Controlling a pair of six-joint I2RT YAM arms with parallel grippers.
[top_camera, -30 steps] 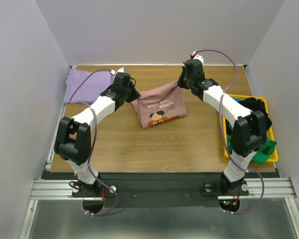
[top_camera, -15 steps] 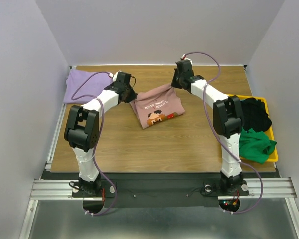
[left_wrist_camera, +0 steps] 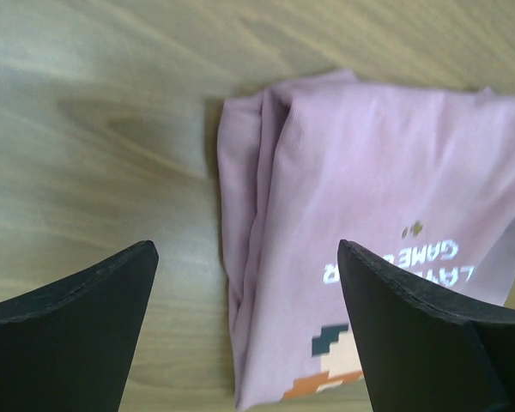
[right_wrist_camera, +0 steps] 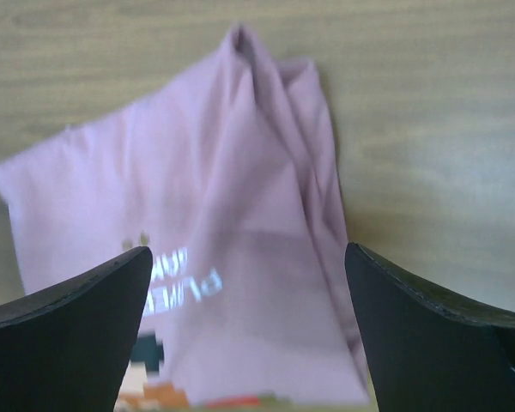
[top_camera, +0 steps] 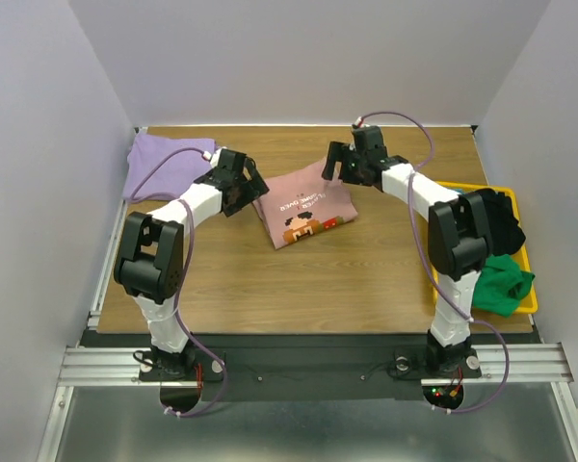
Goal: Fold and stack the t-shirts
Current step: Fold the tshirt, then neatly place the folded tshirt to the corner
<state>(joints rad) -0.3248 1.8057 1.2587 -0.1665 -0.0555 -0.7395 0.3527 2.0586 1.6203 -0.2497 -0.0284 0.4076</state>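
My left gripper is above the pink t-shirt's folded side edge beside the white lettering, with its fingers spread over that edge, so it should go down there next and close.
The dusty pink t-shirt lies folded on the wooden table, its pixel print and white lettering facing up. My left gripper stands open at the shirt's left edge, and my right gripper stands open at its far right corner. In the left wrist view the pink t-shirt lies loose below the spread fingers of the left gripper, which hold nothing. The right wrist view shows the pink t-shirt under the open right gripper, also free. A lavender t-shirt lies folded at the far left corner.
A yellow bin sits at the table's right edge with a black t-shirt and a green t-shirt bunched in it. Grey walls close in the table on three sides.
Both grippers went from shut on the pink t-shirt's upper corners to open. The shirt dropped flat onto the table, and both arms drew back slightly.
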